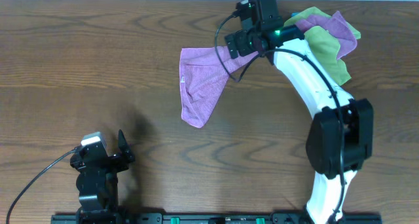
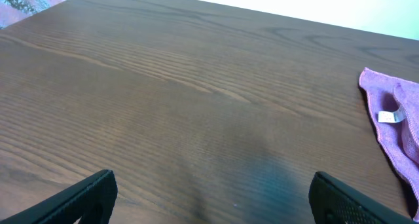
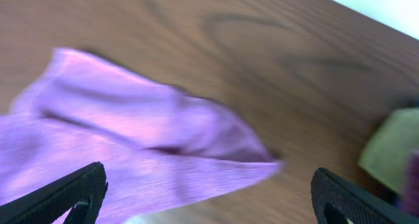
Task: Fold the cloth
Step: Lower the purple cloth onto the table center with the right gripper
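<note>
The right gripper moves back across the cloth toward the white label next, then down onto the cloth's raised edge beside it, because that edge lies folded over.
A purple cloth (image 1: 200, 83) lies crumpled on the wooden table, left of the right arm. It also shows in the right wrist view (image 3: 144, 152) and at the right edge of the left wrist view (image 2: 399, 126), with a white label. My right gripper (image 3: 209, 198) is open above the cloth's right corner, holding nothing; from overhead it sits at the cloth's upper right edge (image 1: 237, 44). My left gripper (image 2: 209, 201) is open and empty over bare table at the front left (image 1: 124, 149).
A pile of green and purple cloths (image 1: 330, 37) lies at the back right, behind the right arm. A green cloth edge (image 3: 389, 152) shows at the right of the right wrist view. The wooden table (image 1: 98, 67) spreads left of the cloth.
</note>
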